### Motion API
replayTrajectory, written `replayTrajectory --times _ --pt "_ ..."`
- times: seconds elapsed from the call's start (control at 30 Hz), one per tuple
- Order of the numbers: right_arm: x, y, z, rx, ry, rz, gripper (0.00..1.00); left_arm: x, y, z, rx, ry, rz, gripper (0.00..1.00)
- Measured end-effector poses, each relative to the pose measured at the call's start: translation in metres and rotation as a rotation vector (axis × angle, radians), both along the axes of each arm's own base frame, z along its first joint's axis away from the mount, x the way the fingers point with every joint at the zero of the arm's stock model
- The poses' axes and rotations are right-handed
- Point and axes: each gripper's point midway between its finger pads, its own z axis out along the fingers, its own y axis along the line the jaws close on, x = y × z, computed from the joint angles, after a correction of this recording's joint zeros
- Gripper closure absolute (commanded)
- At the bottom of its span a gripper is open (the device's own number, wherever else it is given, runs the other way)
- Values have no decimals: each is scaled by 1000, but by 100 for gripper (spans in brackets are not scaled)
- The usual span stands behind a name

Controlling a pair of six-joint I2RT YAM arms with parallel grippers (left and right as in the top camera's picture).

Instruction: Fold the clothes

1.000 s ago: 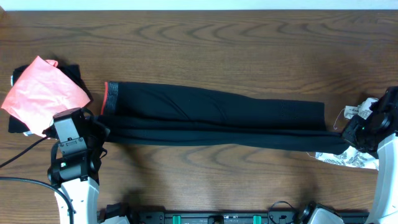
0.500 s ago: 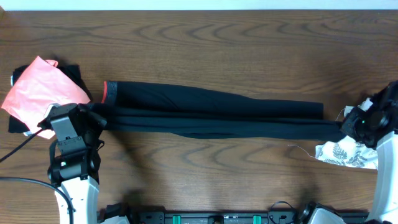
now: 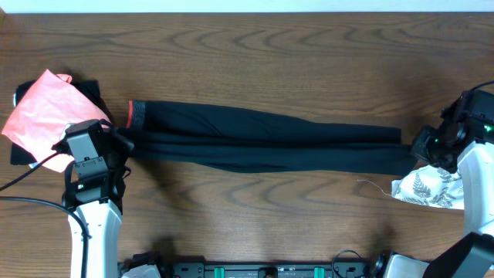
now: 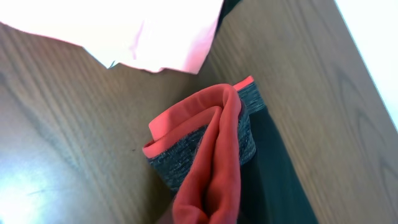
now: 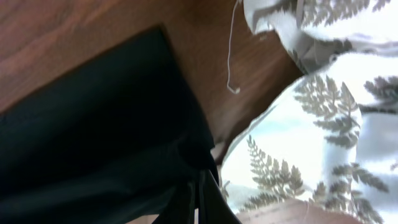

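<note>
The far corner of the waistband (image 3: 133,104) (image 4: 249,84) is lying flat, so my left gripper will next move the waistband's bunched edge outward and down toward that corner and then let go of it.
Long black leggings (image 3: 262,143) lie stretched across the table from left to right. The grey waistband edged coral-red (image 3: 137,117) is at the left end. My left gripper (image 3: 117,144) is shut on the waistband, which bunches up in the left wrist view (image 4: 211,143). My right gripper (image 3: 421,154) is shut on the black leg ends (image 5: 124,137) at the right. A coral-pink garment (image 3: 48,116) lies at the far left, also in the left wrist view (image 4: 124,31). White leaf-print fabric (image 3: 428,189) lies under the right arm, also in the right wrist view (image 5: 323,124).
A black garment (image 3: 93,93) lies under the coral-pink one. A black cable (image 3: 23,181) runs across the left front of the wooden table (image 3: 270,54). A loose white thread (image 3: 370,185) trails from the leaf-print fabric.
Both grippers have moved toward the far side with the near edge of the leggings, narrowing the leggings. The right arm has lifted off the leaf-print fabric, showing more of it.
</note>
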Motion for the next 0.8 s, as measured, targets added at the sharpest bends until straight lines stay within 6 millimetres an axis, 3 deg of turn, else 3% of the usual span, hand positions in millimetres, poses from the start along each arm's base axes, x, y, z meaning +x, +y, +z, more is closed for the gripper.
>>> replayTrajectory --times 0.33,0.6,0.8 --pt "29 -3 -26 30 -27 14 99 13 2 -11 -2 8 -3 92" --pt "54 -4 -45 40 -68 33 99 46 -10 -36 0 9 -61 90" --pt "85 16 -52 21 -130 109 99 68 -20 -48 6 -16 -100 90"
